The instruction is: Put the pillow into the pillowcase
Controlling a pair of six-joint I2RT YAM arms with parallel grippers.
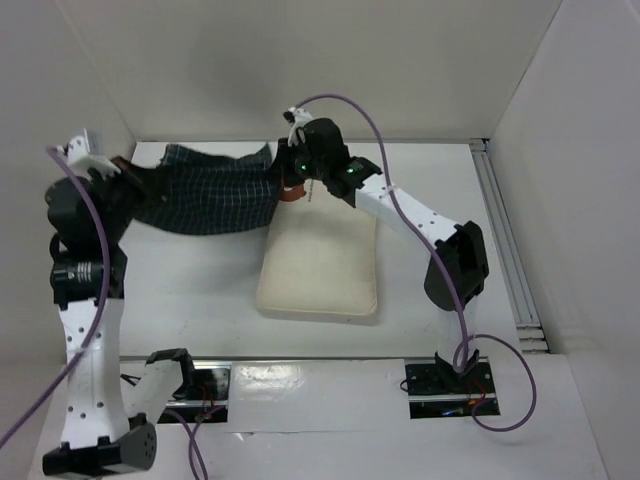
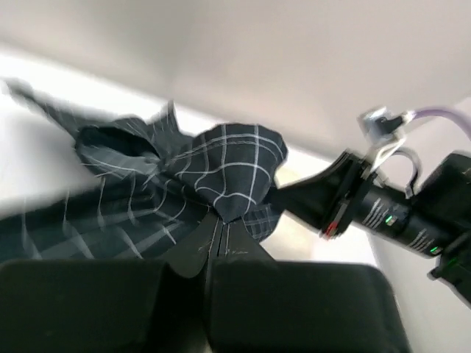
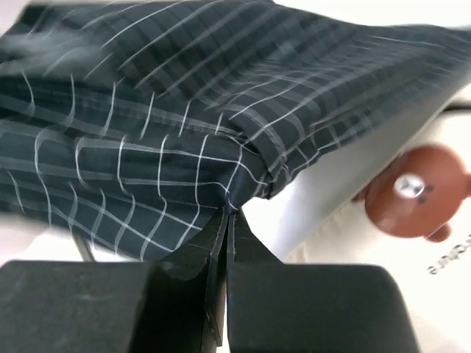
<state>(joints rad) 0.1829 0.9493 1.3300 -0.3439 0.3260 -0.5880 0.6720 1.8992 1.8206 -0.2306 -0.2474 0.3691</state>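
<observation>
My left gripper should next move down with the hanging pillowcase to the bare tabletop beside the pillow and let go of the fold there.
The cream pillow (image 1: 320,265) lies flat in the middle of the table, with a brown bear print near its far edge (image 3: 416,193). The dark checked pillowcase (image 1: 210,190) hangs stretched in the air between my two grippers at the back. My left gripper (image 1: 125,170) is shut on the pillowcase's left end, shown bunched at the fingertips in the left wrist view (image 2: 217,217). My right gripper (image 1: 290,170) is shut on the pillowcase's right edge (image 3: 232,209), just above the pillow's far edge. The pillowcase (image 3: 147,110) covers the upper part of the right wrist view, with the pillow and its bear print showing at the right.
White walls enclose the table at the back and both sides. A metal rail (image 1: 510,250) runs along the right edge. The right arm (image 2: 383,209) shows in the left wrist view, past the cloth.
</observation>
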